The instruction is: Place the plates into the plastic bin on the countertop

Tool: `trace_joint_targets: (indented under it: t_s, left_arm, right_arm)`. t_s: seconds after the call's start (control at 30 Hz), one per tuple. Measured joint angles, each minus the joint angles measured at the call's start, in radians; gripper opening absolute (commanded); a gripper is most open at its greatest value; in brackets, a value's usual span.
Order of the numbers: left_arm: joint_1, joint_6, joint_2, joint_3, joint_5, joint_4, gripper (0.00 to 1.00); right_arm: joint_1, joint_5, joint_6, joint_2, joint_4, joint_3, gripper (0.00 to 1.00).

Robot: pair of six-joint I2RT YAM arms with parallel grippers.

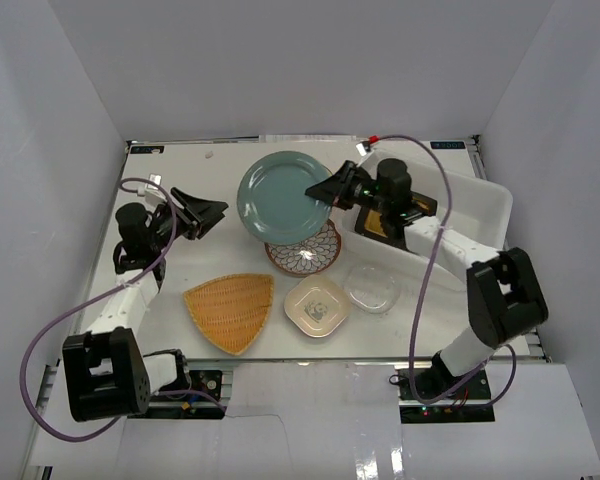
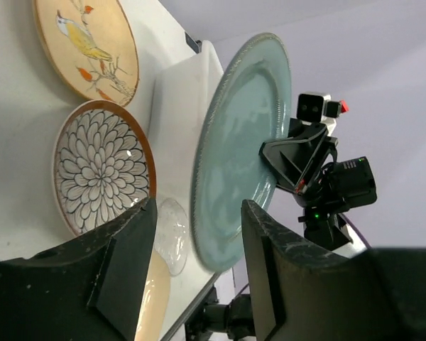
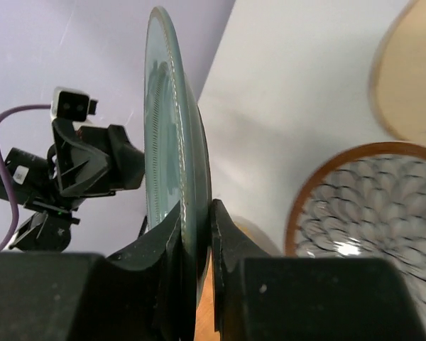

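Next, the right gripper moves to the right in the top view, then lowers over the yellow plate (image 1: 378,227), because the teal plate (image 1: 283,196) hangs outside the bin.
My right gripper (image 1: 325,190) is shut on the right rim of the teal round plate (image 1: 283,196) and holds it off the countertop (image 1: 180,170); the rim sits between the fingers in the right wrist view (image 3: 195,209). My left gripper (image 1: 208,212) is open and empty, left of the teal plate (image 2: 234,149). The brown-rimmed petal plate (image 1: 305,252), orange woven triangular plate (image 1: 232,308), cream bird plate (image 1: 318,306) and clear glass dish (image 1: 372,288) lie on the countertop. The plastic bin (image 1: 485,195) stands at the right; a black-rimmed yellow plate (image 1: 378,227) lies in it, partly under my right arm. The small square plate lies on the countertop between the woven plate and the clear glass dish.
White walls close in the countertop on the left, back and right. My right arm reaches across the bin's left end. The petal plate (image 3: 369,206) lies just below the held teal plate (image 3: 174,128).
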Motion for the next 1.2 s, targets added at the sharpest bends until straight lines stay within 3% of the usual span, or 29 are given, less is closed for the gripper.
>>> trace_joint_targets:
  t_s: [0.1,0.27,0.4,0.53,0.77,0.87,0.97,1.0,1.07,1.1,1.2]
  left_arm:
    - [-0.051,0.051,0.05,0.061,-0.018,-0.03,0.66]
    - [-0.168,0.155,0.225,0.174,-0.064,-0.132,0.73]
    - [-0.255,0.285,0.363,0.311,-0.169,-0.308,0.8]
    - [-0.314,0.417,0.504,0.478,-0.276,-0.453,0.81]
    - [-0.357,0.569,0.723,0.601,-0.328,-0.609,0.81]
    - [-0.364,0.594,0.798,0.624,-0.274,-0.641,0.79]
    - [-0.37,0.615,0.82,0.656,-0.241,-0.655,0.72]
    - [-0.374,0.623,0.827,0.662,-0.237,-0.657,0.69]
    - [-0.383,0.631,0.839,0.665,-0.222,-0.66,0.57]
    - [-0.388,0.639,0.842,0.665,-0.224,-0.663,0.55]
    - [-0.399,0.649,0.853,0.665,-0.218,-0.677,0.42]
  right_arm:
    - [-0.137,-0.016,-0.048,-0.135,-0.076,-0.069,0.08]
    - [-0.478,0.005,-0.138,-0.332,-0.212,-0.151,0.08]
    - [-0.704,0.001,-0.189,-0.419,-0.254,-0.235,0.08]
    - [-0.805,-0.008,-0.23,-0.407,-0.305,-0.297,0.08]
    - [-0.816,-0.009,-0.305,-0.33,-0.38,-0.328,0.08]
    - [-0.815,-0.01,-0.324,-0.28,-0.38,-0.328,0.16]
    - [-0.816,-0.009,-0.335,-0.242,-0.379,-0.328,0.44]
    - [-0.816,-0.005,-0.338,-0.237,-0.381,-0.328,0.67]
    - [-0.816,0.0,-0.344,-0.235,-0.383,-0.328,0.84]
    - [-0.816,0.002,-0.351,-0.235,-0.386,-0.327,0.97]
    - [-0.816,0.026,-0.373,-0.237,-0.405,-0.327,0.9]
